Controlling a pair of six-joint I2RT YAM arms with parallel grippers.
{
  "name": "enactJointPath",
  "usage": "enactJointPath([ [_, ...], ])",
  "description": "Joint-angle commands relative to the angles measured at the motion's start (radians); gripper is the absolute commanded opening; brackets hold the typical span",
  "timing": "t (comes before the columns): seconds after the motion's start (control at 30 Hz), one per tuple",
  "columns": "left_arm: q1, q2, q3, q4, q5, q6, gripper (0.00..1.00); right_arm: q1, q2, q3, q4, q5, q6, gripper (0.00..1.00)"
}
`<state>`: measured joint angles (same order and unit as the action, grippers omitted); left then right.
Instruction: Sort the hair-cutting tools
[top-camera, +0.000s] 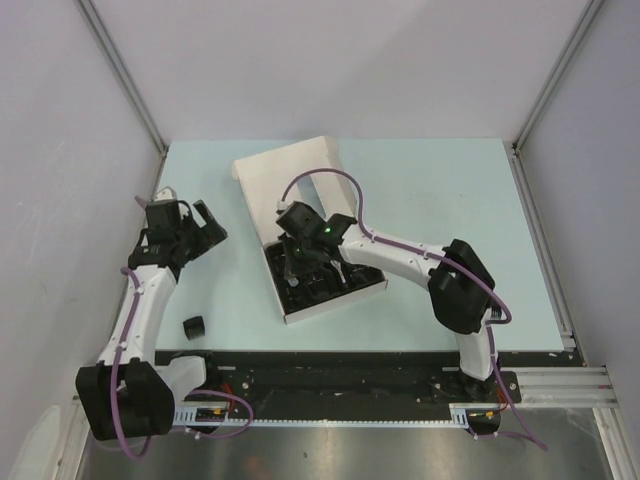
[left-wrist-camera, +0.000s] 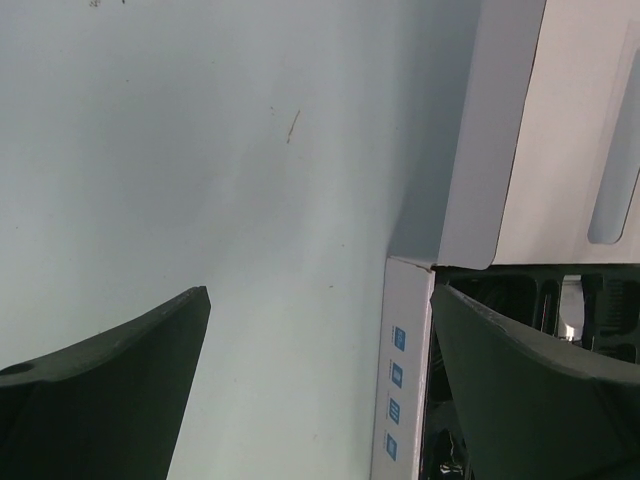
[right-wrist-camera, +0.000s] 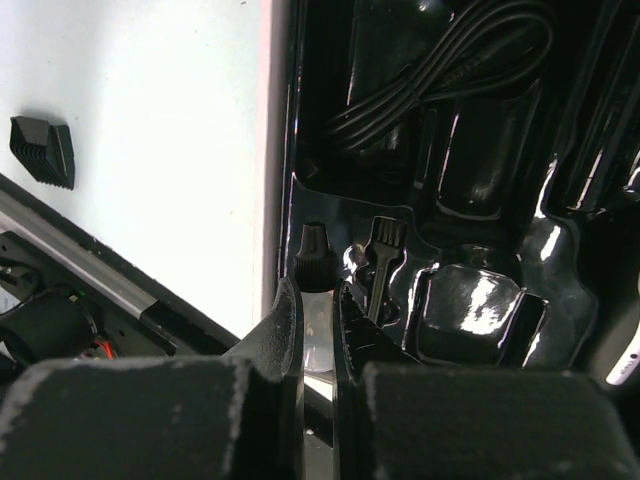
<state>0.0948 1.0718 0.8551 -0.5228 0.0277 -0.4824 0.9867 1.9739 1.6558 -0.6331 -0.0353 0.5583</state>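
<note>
The bottle is still hanging above the tray. My right gripper should next lower it back into the tray's near corner (top-camera: 293, 302), next to the thin black brush.
My right gripper (right-wrist-camera: 318, 295) is shut on a small clear bottle with a black cap (right-wrist-camera: 314, 262), held over the left edge of the black tray (right-wrist-camera: 560, 240). A thin black brush (right-wrist-camera: 380, 262) lies in a tray slot just right of it. A coiled black cable (right-wrist-camera: 440, 70) lies in the slot beyond. One black comb guard (top-camera: 193, 326) lies on the table, also in the right wrist view (right-wrist-camera: 42, 152). My left gripper (top-camera: 198, 228) is open and empty, its jaws (left-wrist-camera: 320, 295) spread beside the box wall (left-wrist-camera: 405, 380). I cannot make out the clipper.
The white box (top-camera: 335, 303) stands mid-table with its lid (top-camera: 290, 170) folded open to the back. The right arm (top-camera: 400, 260) reaches across from the right. Grey walls close the sides. The black base rail (top-camera: 350, 375) runs along the near edge.
</note>
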Motion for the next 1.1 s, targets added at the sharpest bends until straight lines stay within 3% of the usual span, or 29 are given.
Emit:
enactJointPath([
  [0.0,0.006,-0.001,-0.04,0.079,0.064,0.001,0.98,0.016,0.022,0.019,-0.016,-0.041,0.038,0.02],
  [0.27,0.003,-0.035,-0.186,0.25,0.175,-0.07,0.98,0.047,0.019,-0.013,-0.01,-0.015,0.075,0.02],
  [0.8,0.003,-0.016,-0.203,0.267,0.232,-0.065,0.98,0.104,0.023,-0.071,-0.027,0.117,0.198,0.07],
  [1.07,0.005,-0.016,-0.206,0.267,0.236,-0.059,0.98,0.118,0.034,-0.079,0.015,0.173,0.195,0.27],
])
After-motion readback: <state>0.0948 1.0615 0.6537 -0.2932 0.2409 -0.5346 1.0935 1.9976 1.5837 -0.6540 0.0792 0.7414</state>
